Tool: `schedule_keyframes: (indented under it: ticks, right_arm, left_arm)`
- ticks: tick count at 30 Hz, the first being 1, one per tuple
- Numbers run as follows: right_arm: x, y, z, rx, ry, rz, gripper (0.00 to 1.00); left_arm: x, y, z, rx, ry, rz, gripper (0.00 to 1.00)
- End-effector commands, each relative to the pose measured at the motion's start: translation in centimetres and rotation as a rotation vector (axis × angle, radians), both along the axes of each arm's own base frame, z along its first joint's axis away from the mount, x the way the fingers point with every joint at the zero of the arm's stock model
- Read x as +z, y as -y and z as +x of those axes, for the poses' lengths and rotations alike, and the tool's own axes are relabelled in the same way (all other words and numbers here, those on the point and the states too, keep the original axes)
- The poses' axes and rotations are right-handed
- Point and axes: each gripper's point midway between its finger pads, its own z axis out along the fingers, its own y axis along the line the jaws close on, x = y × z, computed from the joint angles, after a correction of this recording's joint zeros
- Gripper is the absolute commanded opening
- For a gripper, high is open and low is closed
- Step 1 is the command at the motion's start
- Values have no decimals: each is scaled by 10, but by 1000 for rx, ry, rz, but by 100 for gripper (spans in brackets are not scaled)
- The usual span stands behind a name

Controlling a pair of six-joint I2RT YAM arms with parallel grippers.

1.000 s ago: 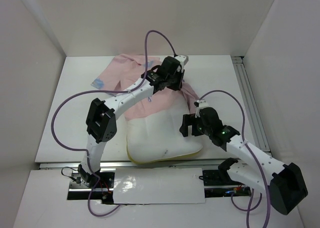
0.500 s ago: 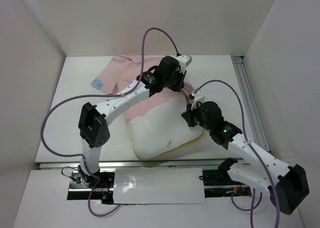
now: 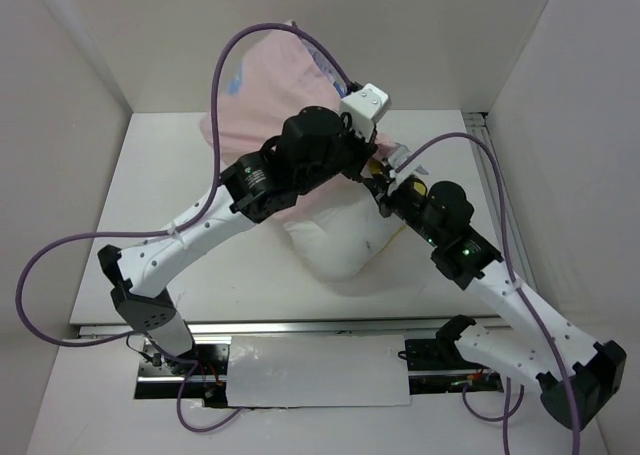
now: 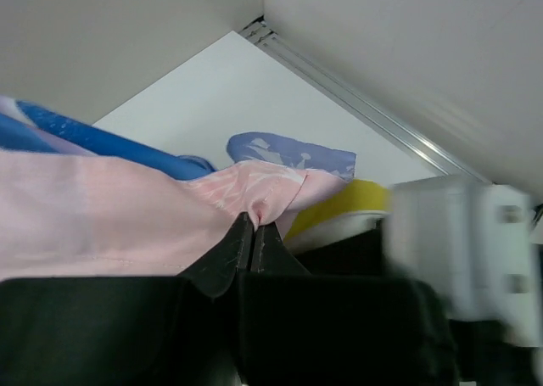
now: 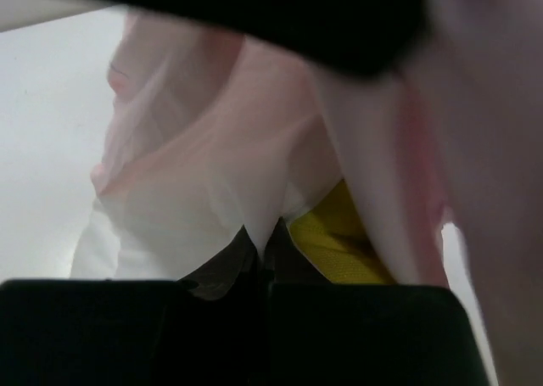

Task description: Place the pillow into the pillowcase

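Observation:
Next, my right gripper lowers the thin pale fabric toward the table, close beside my left gripper, since the pillowcase (image 3: 262, 80) is high over the table.
The pillowcase (image 3: 262, 80), pale pink side out with a bit of blue print, is lifted high over the back of the table. The white pillow (image 3: 335, 245) bulges out below it, its lower end on the table. My left gripper (image 3: 368, 163) is raised and shut on a pink fold of the pillowcase (image 4: 102, 216); the left wrist view shows its fingertips (image 4: 253, 220) pinching that fold beside the pillow's yellow strip (image 4: 348, 201). Close to its right, my right gripper (image 3: 385, 187) is shut on thin pale fabric of the pillowcase (image 5: 195, 148), next to the yellow strip (image 5: 335, 237).
White walls enclose the white table (image 3: 150, 195) on three sides. An aluminium rail (image 3: 495, 195) runs along its right edge. Purple cables (image 3: 222, 85) loop above and around both arms. The two wrists are nearly touching.
The right gripper went from open to shut at the pillowcase's edge. Both arms then rose, lifting the pillowcase and tipping up the pillow, and the pink fabric swung up toward the back wall.

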Motion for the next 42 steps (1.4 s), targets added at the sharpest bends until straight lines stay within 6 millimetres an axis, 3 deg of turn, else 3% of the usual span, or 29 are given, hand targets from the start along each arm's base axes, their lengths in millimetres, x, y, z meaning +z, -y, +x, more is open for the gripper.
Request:
schedule_keyframes:
  ticks: [1,3,5,7,12,15,17,21,22,27,28,30,31,32,33,34,36,37,38,40,41,42]
  right_arm:
    - [82,-32,5,135,280,117,0]
    - [97,-28,15,76,315,182,0]
    - [98,-18,13,39,345,220,0]
    - [104,-12,2,47,377,239,0]
    - [96,6,-22,36,375,280,0]
    - [89,11,-26,35,379,318,0]
    - [83,8,-24,41,357,338,0]
    - [52,-6,2,32,266,305,0]
    - [42,-10,14,22,255,295,0]
    - [15,-1,62,-91,220,302,0]
    - [-1,-4,73,-91,168,284,0]
    - [-10,3,86,-117,118,300,0]
    - [-18,5,91,-128,91,298,3]
    - [-29,8,94,-142,49,291,8]
    - [-34,15,98,-184,18,311,13]
    - [-38,23,102,-216,2,313,31]
    - [-56,44,107,-333,-60,319,56]
    - [-58,54,109,-385,-82,328,80]
    - [-79,58,108,-426,-163,291,88]
    - [-87,67,106,-464,-219,284,100]
    - [-89,71,101,-480,-235,271,100]
    - [-104,72,93,-484,-299,240,100]
  left_arm:
    - [29,52,-42,-206,36,-83,0]
    - [24,60,-48,-238,15,-59,0]
    - [12,56,-38,-172,3,-36,0]
    - [-10,40,-10,-2,-12,-10,0]
    - [-47,-2,49,156,-145,-29,0]
    - [-79,-6,72,200,-210,1,0]
    - [-85,9,77,149,-237,4,0]
    - [-79,40,66,-6,-267,-33,0]
    - [-67,44,63,-36,-252,-61,0]
    - [-69,65,57,-142,-268,-84,0]
    - [-80,72,60,-157,-275,-69,0]
    - [-97,76,70,-127,-285,-48,1]
    - [-108,74,77,-113,-303,-32,5]
    - [-133,72,88,-86,-346,-6,12]
    - [-137,74,92,-90,-363,-14,35]
    - [-146,67,98,-81,-386,-2,56]
    - [-159,60,102,-68,-443,-11,83]
    - [-159,53,109,-60,-458,-27,100]
    - [-162,52,112,-58,-470,-36,100]
    - [-161,49,114,-58,-481,-46,100]
    - [-153,42,118,-47,-470,-58,100]
    - [-156,33,124,-11,-468,-51,100]
